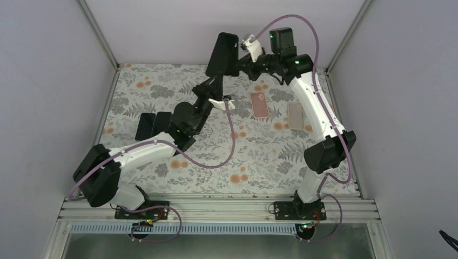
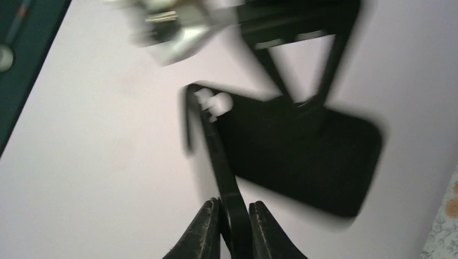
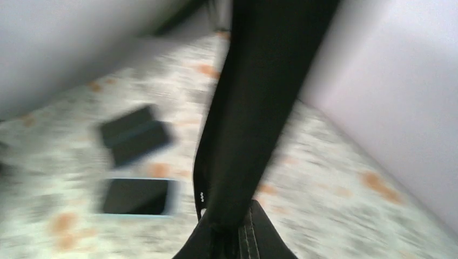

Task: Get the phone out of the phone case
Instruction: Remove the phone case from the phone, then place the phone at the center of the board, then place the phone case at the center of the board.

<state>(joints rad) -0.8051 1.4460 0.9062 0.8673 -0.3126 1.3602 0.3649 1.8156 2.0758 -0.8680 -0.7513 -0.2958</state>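
The robot's left gripper should next move back and down onto the bare floral cloth in the middle of the table (image 1: 218,138) and let go of the phone's near end, since that patch of the cloth is empty.
A black phone and its black case (image 1: 221,54), already apart, are held in the air at the back of the table, one in each gripper. I cannot tell phone from case. My left gripper (image 1: 215,82) is shut on the lower edge of one. In the left wrist view the fingers (image 2: 209,232) clamp the thin black edge (image 2: 221,162). A dark slab shape (image 2: 308,156) shows behind it, held by my right gripper. My right gripper (image 1: 244,60) is shut on the right side of the other. In the blurred right wrist view its fingers (image 3: 259,237) pinch the black slab (image 3: 259,97).
Two black phones (image 1: 151,125) lie at the table's left; they also show in the right wrist view (image 3: 135,135). A pink case (image 1: 259,105) and a beige case (image 1: 295,116) lie at the right. A light-blue-edged phone (image 3: 137,197) lies on the floral cloth (image 1: 259,156).
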